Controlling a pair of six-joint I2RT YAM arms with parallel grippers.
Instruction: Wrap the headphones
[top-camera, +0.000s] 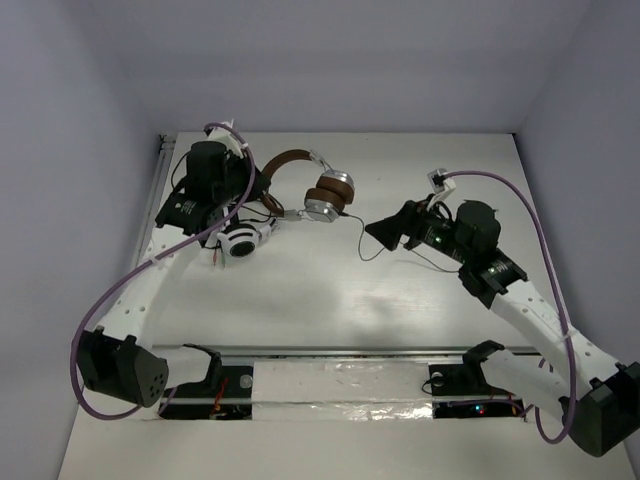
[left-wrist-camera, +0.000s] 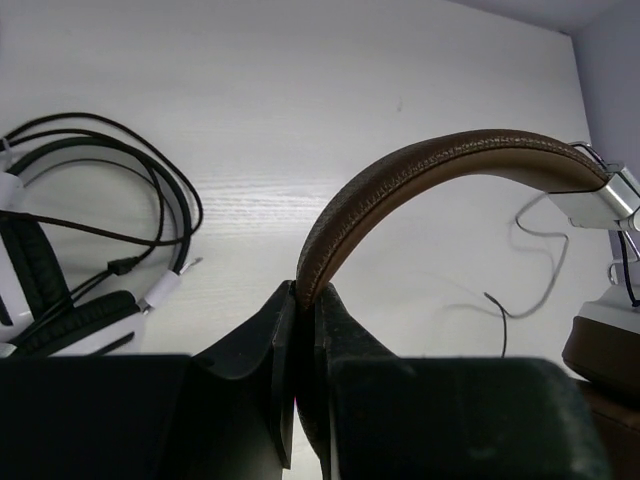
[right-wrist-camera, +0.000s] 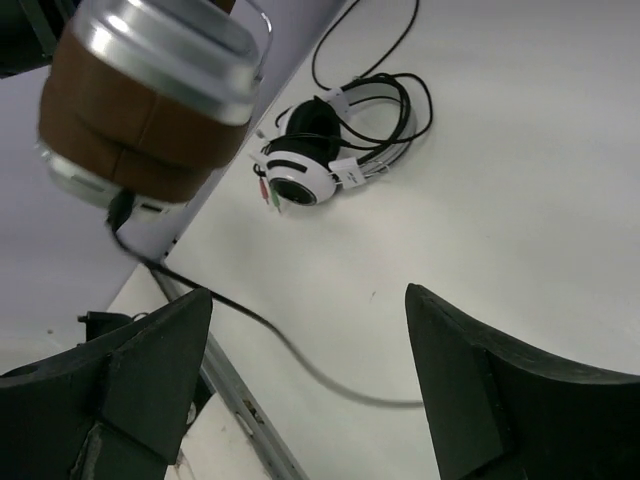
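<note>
My right gripper is open just in front of the cable's bend (top-camera: 366, 259) (right-wrist-camera: 325, 380), which hangs slack, so it will draw back toward the metal bar to close around it.
The headphones (top-camera: 318, 187) have a brown headband (top-camera: 286, 160), brown pads and silver cups, and are held above the table at the back left. My left gripper (top-camera: 257, 192) is shut on the headband (left-wrist-camera: 450, 160), fingertips pinching its left end (left-wrist-camera: 306, 293). The cups (right-wrist-camera: 140, 105) hang close in front of the right wrist camera. The thin dark cable (top-camera: 361, 232) drops from a cup and trails toward my right gripper (top-camera: 386, 231). That gripper (right-wrist-camera: 310, 335) is open, and the cable (right-wrist-camera: 300, 355) runs across the gap below the fingers without being held.
A white and black headset (top-camera: 243, 241) with looped black wire lies on the table under the left arm; it also shows in the left wrist view (left-wrist-camera: 60, 295) and the right wrist view (right-wrist-camera: 310, 165). A metal rail (top-camera: 350, 352) runs along the table's near edge.
</note>
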